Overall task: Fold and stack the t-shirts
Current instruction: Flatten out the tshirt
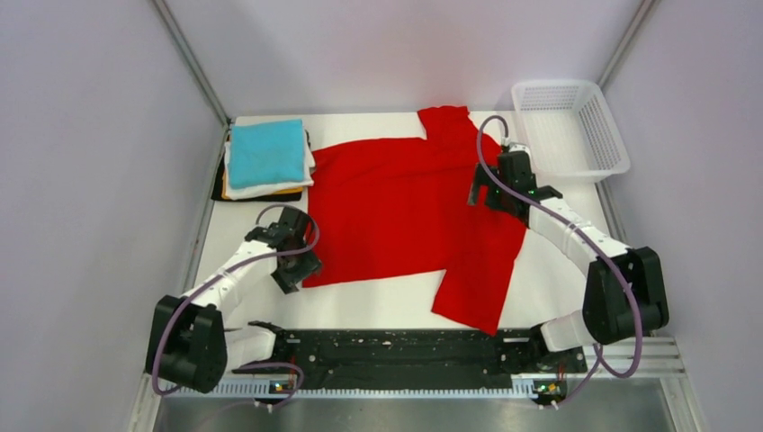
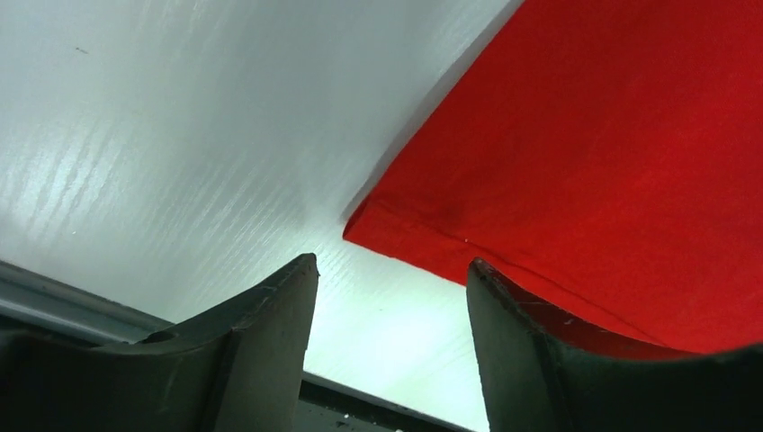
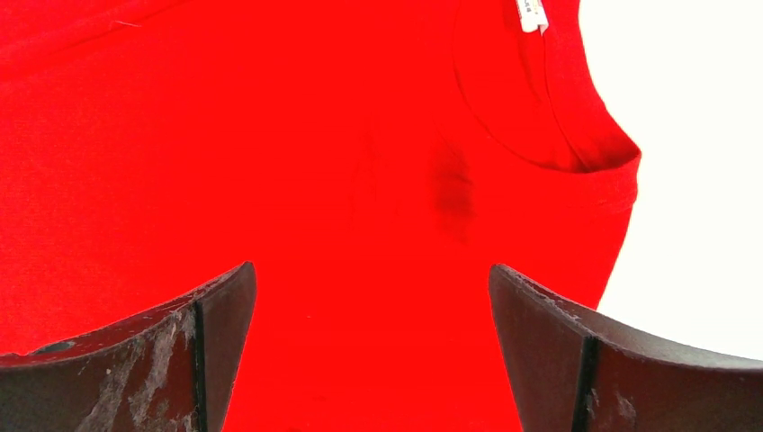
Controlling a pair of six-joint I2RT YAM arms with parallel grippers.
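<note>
The near sleeve's hem (image 1: pixel 463 322) lies flat by the bar, and my right gripper will next bring its open fingers back and down onto it.
A bright red t-shirt (image 1: pixel 405 207) lies spread flat across the middle of the white table (image 1: pixel 378 306), sleeves toward the back and the front right. My left gripper (image 1: pixel 300 263) is at its near-left hem corner (image 2: pixel 364 229). It is open (image 2: pixel 391 270), with bare table between the fingers and the right finger (image 2: pixel 531 351) at the hem. My right gripper (image 1: pixel 483 193) hangs open (image 3: pixel 373 270) over the red cloth (image 3: pixel 270 135) just below the collar (image 3: pixel 576 144), holding nothing. Folded t-shirts are stacked at the back left, teal (image 1: pixel 265 151) on top of white, orange and black.
A white plastic mesh basket (image 1: pixel 569 126) stands at the back right corner. Grey walls close in the table on both sides. A black rail (image 1: pixel 387 346) runs along the near edge between the arm bases.
</note>
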